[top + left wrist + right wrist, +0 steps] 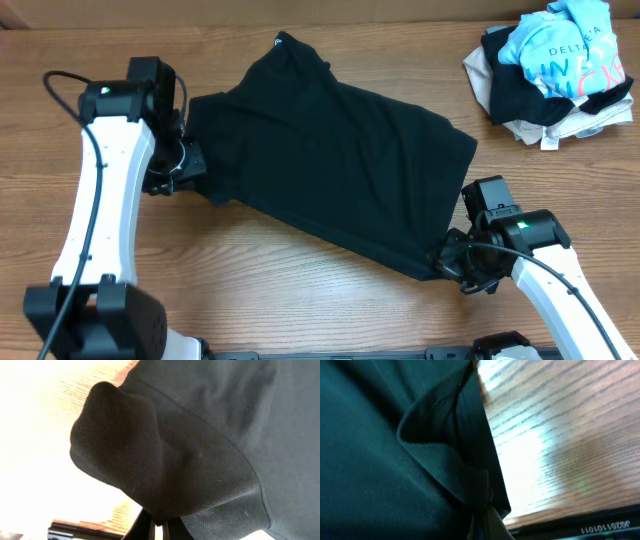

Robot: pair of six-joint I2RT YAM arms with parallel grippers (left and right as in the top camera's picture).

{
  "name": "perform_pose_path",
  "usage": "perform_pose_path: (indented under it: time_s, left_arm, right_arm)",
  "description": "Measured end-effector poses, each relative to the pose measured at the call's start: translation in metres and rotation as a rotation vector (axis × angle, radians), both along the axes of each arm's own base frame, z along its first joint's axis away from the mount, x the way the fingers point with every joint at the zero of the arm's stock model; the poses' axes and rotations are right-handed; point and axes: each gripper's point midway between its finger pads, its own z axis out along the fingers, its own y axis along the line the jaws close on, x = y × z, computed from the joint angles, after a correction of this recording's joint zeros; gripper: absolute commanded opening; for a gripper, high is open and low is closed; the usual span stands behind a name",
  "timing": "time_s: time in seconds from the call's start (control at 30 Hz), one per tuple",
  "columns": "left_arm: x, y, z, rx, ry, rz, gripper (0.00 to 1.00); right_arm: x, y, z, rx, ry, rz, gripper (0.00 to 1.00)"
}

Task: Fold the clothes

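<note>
The shirt's pinched edge is still along its near side; my left gripper will carry it outward over the shirt's body, then open.
The black polo shirt (330, 160) lies across the middle of the table, partly folded and slanting from upper left to lower right. My left gripper (192, 160) is shut on the shirt's left edge; the left wrist view shows a bunched fold of black fabric (150, 460) pinched between the fingers (159, 527). My right gripper (448, 258) is shut on the shirt's lower right corner; the right wrist view shows a hemmed fold (440, 460) clamped in the fingers (485, 520).
A pile of other clothes (555, 70), with a light-blue printed tee on top of black and beige garments, sits at the far right corner. The wooden table (300, 290) has its front edge close to the right gripper.
</note>
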Motion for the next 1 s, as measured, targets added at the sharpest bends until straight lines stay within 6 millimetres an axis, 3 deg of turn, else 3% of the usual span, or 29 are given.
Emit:
perform_pose_path:
  time_s: [0.1, 0.37, 0.53, 0.83, 0.87, 0.9, 1.0]
  left_arm:
    - [0.011, -0.003, 0.009, 0.007, -0.081, -0.036, 0.04]
    - [0.104, -0.034, 0.007, 0.012, -0.393, -0.151, 0.04]
    - [0.149, -0.054, -0.019, 0.006, -0.471, -0.194, 0.04]
    - [0.196, -0.082, -0.086, -0.003, -0.497, -0.246, 0.07]
    - [0.198, -0.083, -0.092, -0.004, -0.497, -0.248, 0.12]
    - [0.201, -0.084, -0.097, -0.003, -0.499, -0.253, 0.17]
    - [0.205, -0.084, -0.108, 0.001, -0.495, -0.257, 0.52]
  right_arm:
    - [0.008, 0.003, 0.001, 0.016, -0.029, -0.007, 0.04]
    - [0.050, 0.002, 0.000, -0.008, -0.174, -0.048, 0.04]
    - [0.075, -0.008, -0.012, -0.080, -0.222, -0.073, 0.04]
    - [0.116, -0.024, -0.037, -0.209, -0.288, -0.103, 0.04]
    - [0.122, -0.025, -0.040, -0.216, -0.298, -0.106, 0.08]
    - [0.127, -0.026, -0.043, -0.222, -0.309, -0.112, 0.19]
    - [0.135, -0.027, -0.051, -0.241, -0.315, -0.115, 0.60]
